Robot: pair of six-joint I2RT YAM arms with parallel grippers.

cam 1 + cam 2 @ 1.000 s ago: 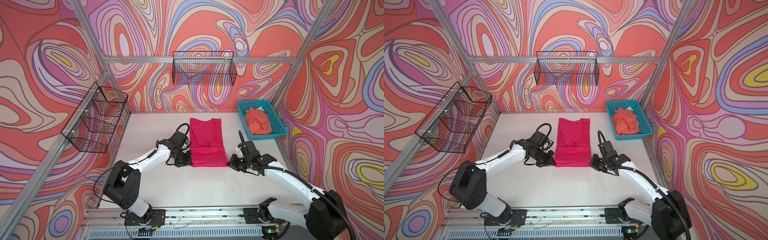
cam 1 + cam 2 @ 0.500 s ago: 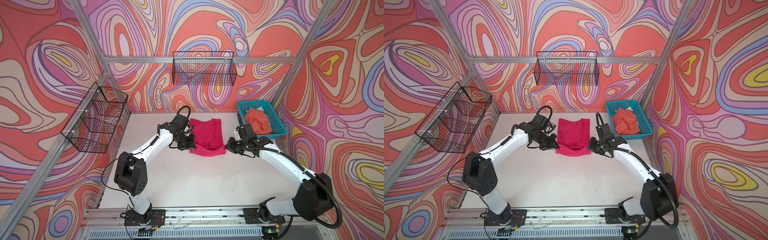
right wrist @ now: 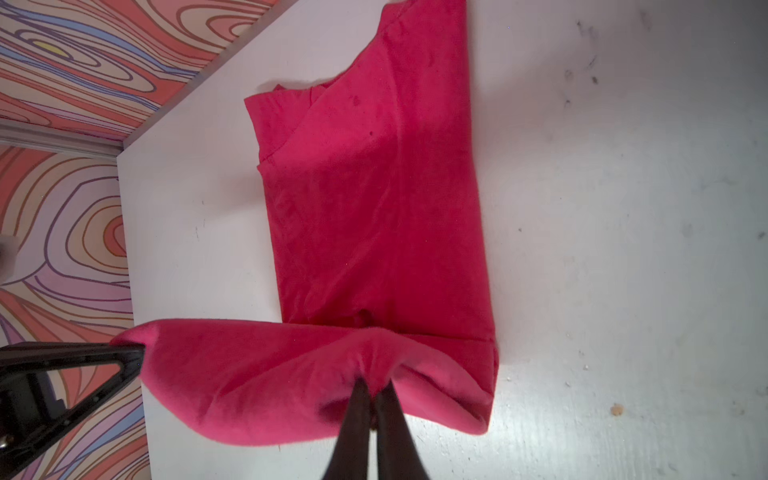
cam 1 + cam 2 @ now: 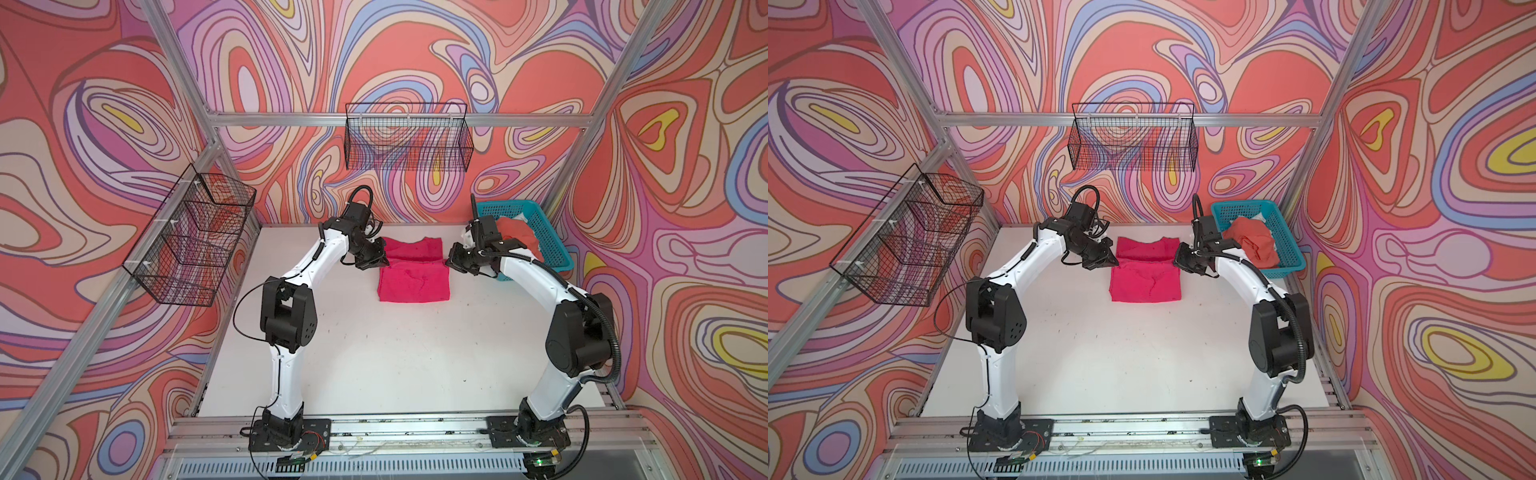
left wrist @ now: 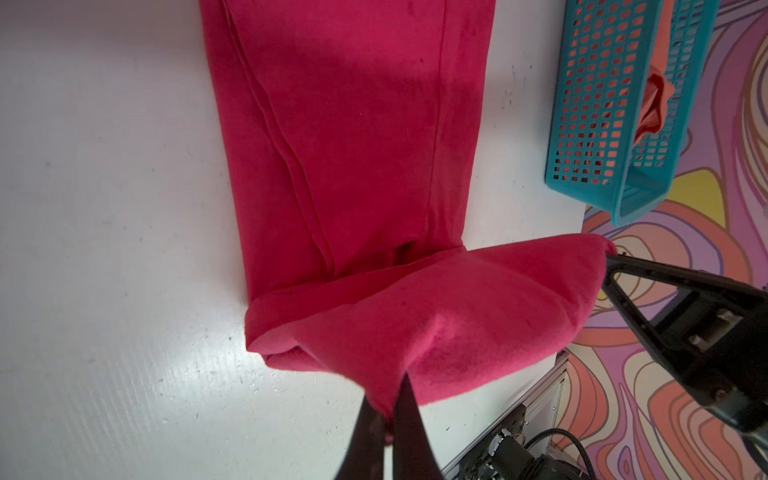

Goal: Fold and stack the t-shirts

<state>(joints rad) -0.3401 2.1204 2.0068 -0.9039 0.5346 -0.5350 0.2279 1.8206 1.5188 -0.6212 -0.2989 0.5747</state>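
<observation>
My left gripper moves outward over the layer by the collar end (image 4: 395, 246) next and releases the hem's corner, since that layer still lies bare beyond the raised hem.
The magenta-pink t-shirt (image 4: 413, 280) (image 4: 1144, 282) lies at the back middle of the white table, its near part doubled over toward the collar end (image 4: 411, 248). My left gripper (image 4: 384, 262) (image 4: 1115, 262) (image 5: 392, 401) is shut on the left corner of the raised hem. My right gripper (image 4: 449, 262) (image 4: 1177, 259) (image 3: 374, 388) is shut on the right corner. Between them the hem sags a little above the lower layer (image 5: 345, 124) (image 3: 374, 199). The orange-coral t-shirt (image 4: 517, 235) (image 4: 1252, 245) sits crumpled in the teal basket (image 4: 513, 203) (image 4: 1246, 204).
The teal basket (image 5: 598, 104) stands at the table's back right corner, just behind my right arm. A black wire basket (image 4: 407, 141) hangs on the back wall and another (image 4: 191, 237) on the left wall. The aluminium rail (image 4: 395, 428) runs along the front edge.
Both grippers have carried the magenta shirt's near hem from the front toward the back, doubling the shirt over itself. Both arms now reach further back.
</observation>
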